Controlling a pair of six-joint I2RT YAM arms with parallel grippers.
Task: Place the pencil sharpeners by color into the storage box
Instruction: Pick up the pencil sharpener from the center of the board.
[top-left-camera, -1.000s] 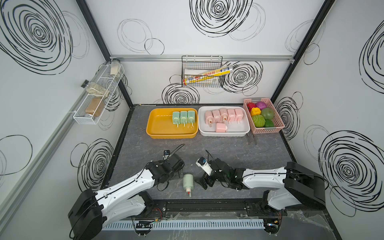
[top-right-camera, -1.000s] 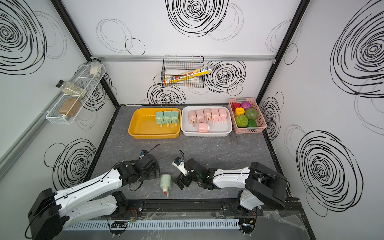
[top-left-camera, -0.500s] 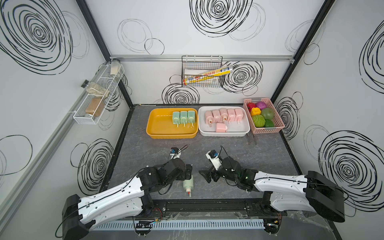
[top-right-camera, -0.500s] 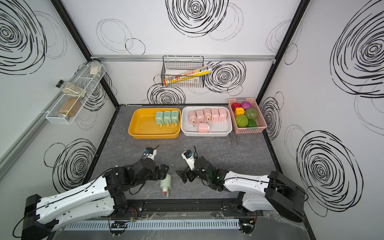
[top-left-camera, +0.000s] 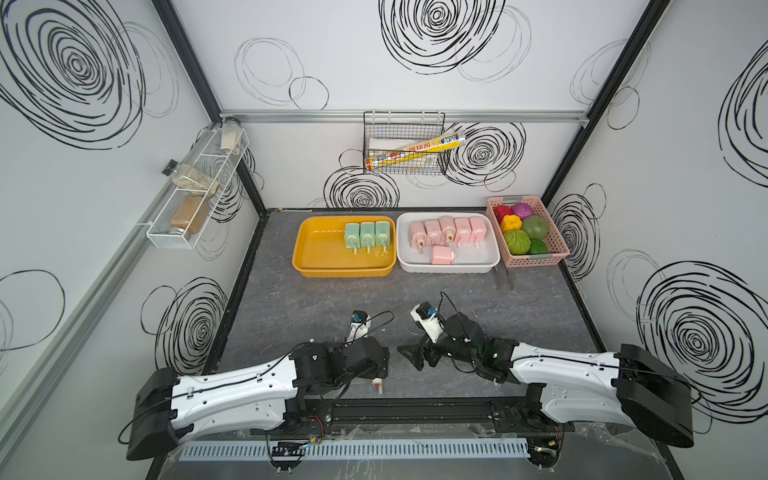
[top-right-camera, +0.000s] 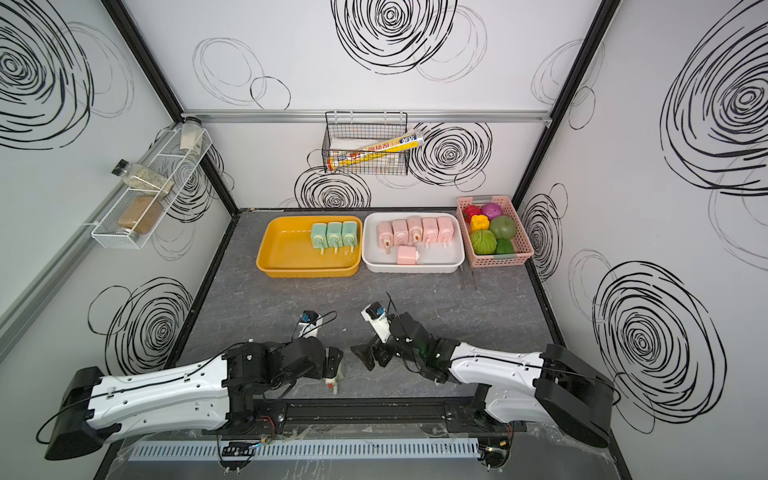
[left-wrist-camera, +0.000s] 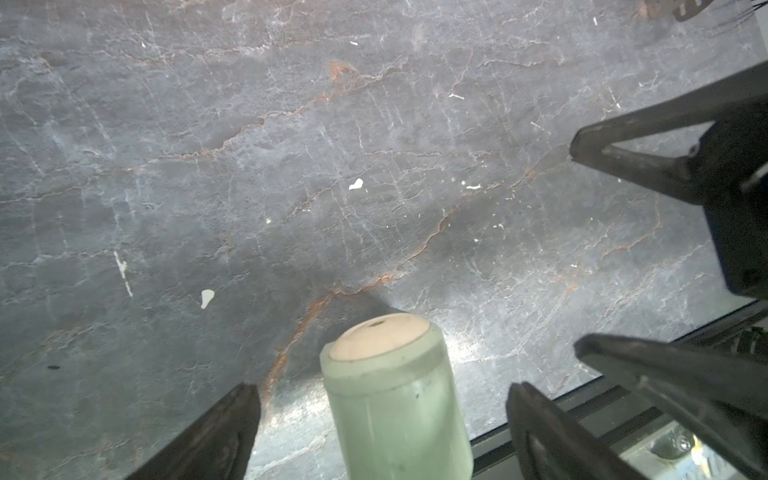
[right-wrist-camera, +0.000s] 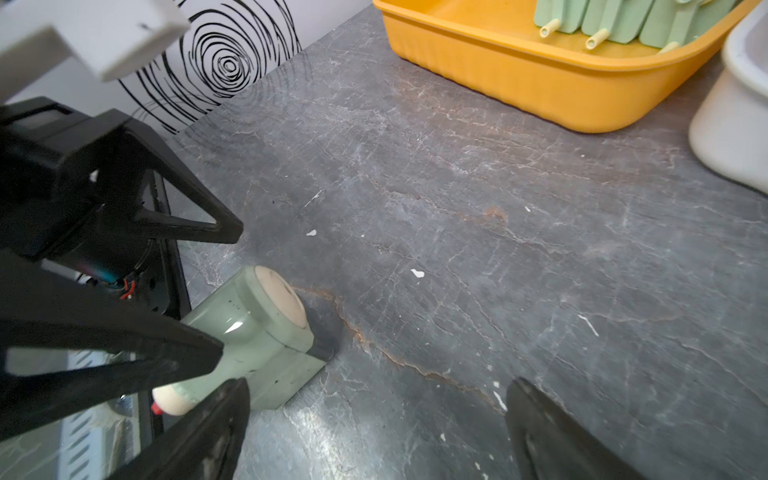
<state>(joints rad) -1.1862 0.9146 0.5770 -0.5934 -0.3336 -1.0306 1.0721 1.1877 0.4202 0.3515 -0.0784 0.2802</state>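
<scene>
The left gripper lowers around the mint green sharpener's body and closes next, as it already sits between the open fingers with gaps on both sides.
One mint green pencil sharpener lies on its side near the table's front edge. My left gripper is open around it, with a gap on each side. In both top views the left gripper covers most of that sharpener. My right gripper is open and empty just to the right of it. At the back, the yellow storage box holds three green sharpeners. The white box holds several pink sharpeners.
A pink basket of toy fruits stands right of the white box. A wire basket with a tube hangs on the back wall. A wire rack with jars is on the left wall. A black rail runs along the front edge.
My left gripper has moved right and forward until it straddles the green sharpener, which has not moved. The right arm has stretched out, while its gripper stays open beside the sharpener.
</scene>
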